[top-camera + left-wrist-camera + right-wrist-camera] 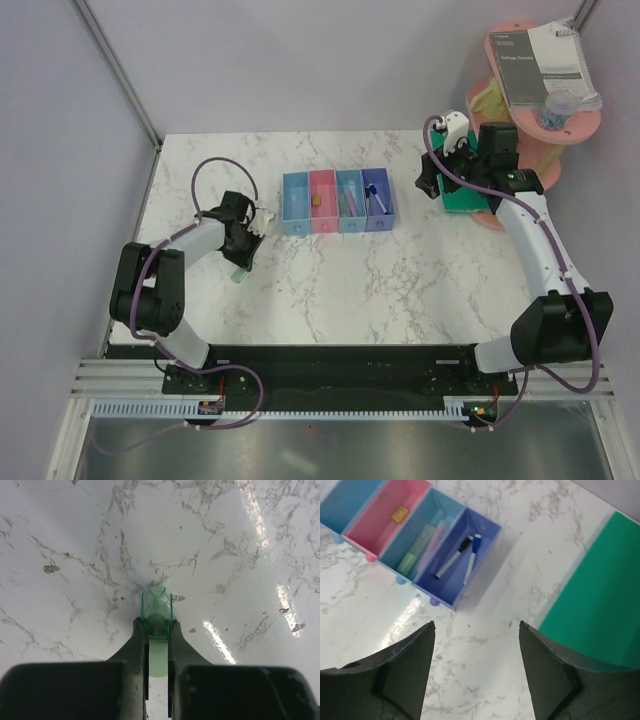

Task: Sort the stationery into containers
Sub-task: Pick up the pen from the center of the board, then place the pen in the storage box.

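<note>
The pink bin's bottom is bare beside its tan block (pixel 327 202), so next my left gripper needs to rise, carry the pastel green marker outward over that part of the bottom and release it.
My left gripper (pixel 157 630) is shut on a pastel green marker (pixel 157 614), held low over the marble near the table's left side. In the top view the marker (pixel 237 279) sticks out below that gripper (pixel 240 264). The four joined bins (pixel 338 201) stand mid-table. The pink bin (pixel 380 530) holds a tan block (pixel 399 514). The light blue bin beside it (pixel 431 506) holds a green marker (pixel 416 551) and a pink marker (pixel 435 536). The dark blue bin (pixel 445 587) holds two thin pens (pixel 452 558). My right gripper (pixel 476 627) is open and empty, above bare marble right of the bins.
A green mat (pixel 600 600) lies right of my right gripper, also in the top view (pixel 462 201). A pink tiered shelf (pixel 545 110) with a spiral-bound booklet (pixel 548 62) stands at the back right. The leftmost light blue bin (pixel 296 203) looks empty.
</note>
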Motion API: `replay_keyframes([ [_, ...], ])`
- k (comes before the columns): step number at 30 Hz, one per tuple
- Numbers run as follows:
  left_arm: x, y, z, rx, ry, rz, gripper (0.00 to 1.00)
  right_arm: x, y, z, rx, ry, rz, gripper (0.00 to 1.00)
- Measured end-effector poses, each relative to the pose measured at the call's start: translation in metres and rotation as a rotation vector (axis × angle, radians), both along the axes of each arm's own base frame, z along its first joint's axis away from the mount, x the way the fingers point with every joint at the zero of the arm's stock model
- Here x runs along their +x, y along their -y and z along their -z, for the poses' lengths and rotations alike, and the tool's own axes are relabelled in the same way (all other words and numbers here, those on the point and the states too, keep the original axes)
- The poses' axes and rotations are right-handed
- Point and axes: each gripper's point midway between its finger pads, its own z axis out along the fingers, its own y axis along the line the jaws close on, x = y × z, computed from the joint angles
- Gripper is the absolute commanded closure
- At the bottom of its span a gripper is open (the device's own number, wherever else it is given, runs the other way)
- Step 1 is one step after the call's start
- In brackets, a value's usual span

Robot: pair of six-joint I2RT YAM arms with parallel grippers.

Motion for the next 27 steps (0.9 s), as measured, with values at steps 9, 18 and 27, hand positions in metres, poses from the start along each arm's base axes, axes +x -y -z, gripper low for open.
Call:
replay_keyframes([
  [9, -0.002, 0.021, -0.018, -0.117, -0.047, 0.032, 0.98, -0.011, 0.072, -0.005, -0.172, 0.037, 0.272, 0.02],
  [18, 0.077, 0.083, -0.187, -0.412, 0.296, 0.168, 0.98, -0.011, 0.086, -0.054, -0.183, 0.146, 0.368, 0.02],
  [27, 0.139, 0.14, -0.255, -0.655, 0.4, 0.218, 0.98, -0.029, 0.12, -0.123, -0.226, 0.326, 0.563, 0.02],
])
